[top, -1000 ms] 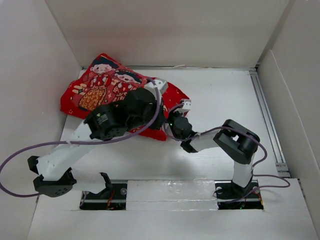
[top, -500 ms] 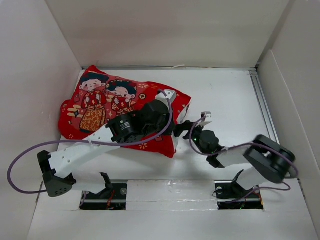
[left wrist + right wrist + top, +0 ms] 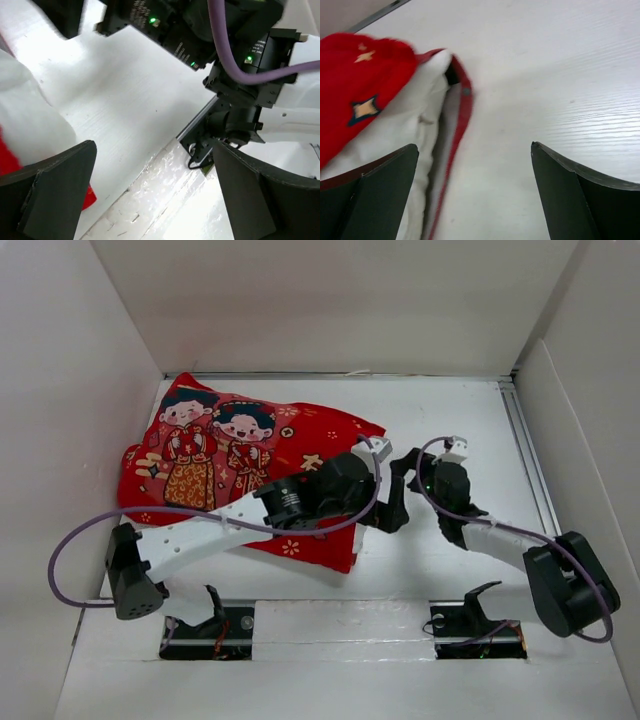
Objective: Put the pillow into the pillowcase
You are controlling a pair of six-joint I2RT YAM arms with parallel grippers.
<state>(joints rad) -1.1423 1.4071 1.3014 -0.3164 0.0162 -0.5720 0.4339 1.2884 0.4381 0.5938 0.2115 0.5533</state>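
Observation:
I should turn my left gripper toward the case next and move it to the left in the overhead view, then lower it onto the upper hem point(image 3: 352, 534) point(image 3: 13, 159).
The red pillowcase point(image 3: 215, 455), printed with two cartoon figures, lies plump on the left half of the table. In the right wrist view its open end point(image 3: 462, 100) shows the white pillow point(image 3: 422, 125) inside, just behind the red hem. My left arm reaches across the case, and the left gripper point(image 3: 390, 508) point(image 3: 152, 150) stands open just right of that open end, over bare table. The right gripper point(image 3: 412, 468) point(image 3: 474, 147) is also open with nothing between its fingers, close beside the left one, a little off the hem.
White walls point(image 3: 90, 370) box the table in on the left, back and right. A metal rail point(image 3: 528, 460) runs along the right side. The right arm's base point(image 3: 225, 130) and cable show in the left wrist view. Bare tabletop point(image 3: 470, 410) lies right of the case.
Both grippers have opened and let go of the pillowcase. The case has settled on the table, still plump with the pillow inside. Both grippers have moved right, off its open end.

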